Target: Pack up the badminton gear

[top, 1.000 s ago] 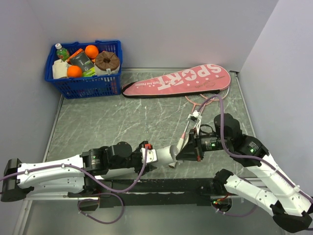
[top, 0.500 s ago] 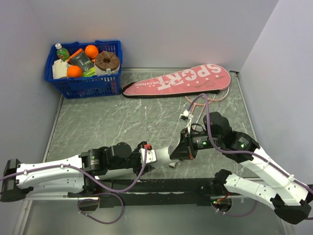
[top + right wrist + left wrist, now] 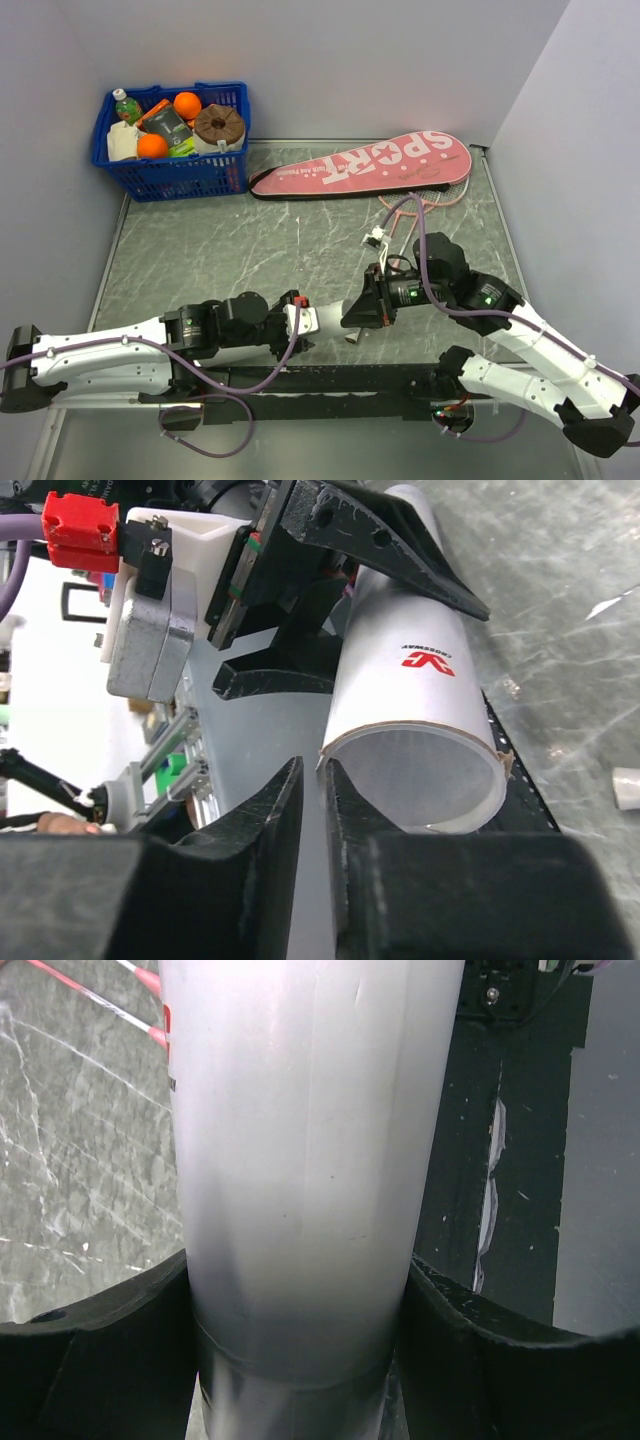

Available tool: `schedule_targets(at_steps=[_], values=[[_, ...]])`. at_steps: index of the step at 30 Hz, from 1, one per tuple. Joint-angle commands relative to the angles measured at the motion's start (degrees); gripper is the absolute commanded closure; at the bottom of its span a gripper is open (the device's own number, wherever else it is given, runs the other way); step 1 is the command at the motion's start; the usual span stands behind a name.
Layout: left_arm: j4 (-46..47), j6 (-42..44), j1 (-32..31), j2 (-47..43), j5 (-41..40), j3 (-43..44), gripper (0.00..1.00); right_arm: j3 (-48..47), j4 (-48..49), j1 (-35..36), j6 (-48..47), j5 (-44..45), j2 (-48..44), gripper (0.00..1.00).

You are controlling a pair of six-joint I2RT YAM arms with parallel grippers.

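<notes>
The tabletop in front of the basket is clear, so the robot's left gripper should next swing outward and to the left in the top view and turn to let go of the tube there.
My left gripper [image 3: 312, 321] is shut on the long white tube [image 3: 335, 314], which lies low over the table's near edge; the tube [image 3: 300, 1160] fills the left wrist view between my black fingers [image 3: 480, 1360]. My right gripper [image 3: 357, 312] is at the tube's open end [image 3: 410, 770]. Its jaws [image 3: 322, 780] stand almost together with a thin slit, right at the rim's left edge, and nothing shows between them. The pink SPORT case [image 3: 370, 165] lies at the back. Thin racket frames [image 3: 425, 203] stick out beneath it. No shuttlecock is in view.
A blue basket [image 3: 170, 178] of oranges and bottles stands at the back left. The end of a racket's white handle [image 3: 350, 338] lies on the table under the tube's end, also in the right wrist view [image 3: 625, 788]. A black strip [image 3: 350, 380] runs along the near edge.
My right gripper has moved left and a little nearer, up to the tube's open end. The left arm and the tube have barely moved.
</notes>
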State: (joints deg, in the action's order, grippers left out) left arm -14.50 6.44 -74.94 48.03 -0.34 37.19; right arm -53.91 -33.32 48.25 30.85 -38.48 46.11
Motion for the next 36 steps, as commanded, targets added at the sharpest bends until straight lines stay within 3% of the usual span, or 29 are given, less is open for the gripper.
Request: schedule_targets(at_steps=[1, 5, 9, 19, 36], values=[[6.7, -0.9, -0.6, -1.5, 0.5, 0.6, 0.99, 2.8, 10.9, 1.6, 3.8, -2.3, -0.1, 0.73], [7.6, -1.0, -0.6, -2.6, 0.5, 0.2, 0.99, 5.5, 16.3, 2.1, 6.3, -2.5, -1.2, 0.67], [8.3, -1.2, -0.6, -4.2, 0.8, -0.2, 0.99, 8.3, 20.4, 2.2, 9.5, 3.1, -2.9, 0.59], [10.1, -1.7, -0.6, -8.3, 1.7, -1.2, 0.99, 10.9, 19.6, 2.1, 13.0, 18.2, -4.5, 0.57], [12.0, -1.7, -0.6, -12.9, -1.4, -2.3, 0.99, 19.4, 21.3, 2.1, 17.7, 22.9, -13.3, 0.55]])
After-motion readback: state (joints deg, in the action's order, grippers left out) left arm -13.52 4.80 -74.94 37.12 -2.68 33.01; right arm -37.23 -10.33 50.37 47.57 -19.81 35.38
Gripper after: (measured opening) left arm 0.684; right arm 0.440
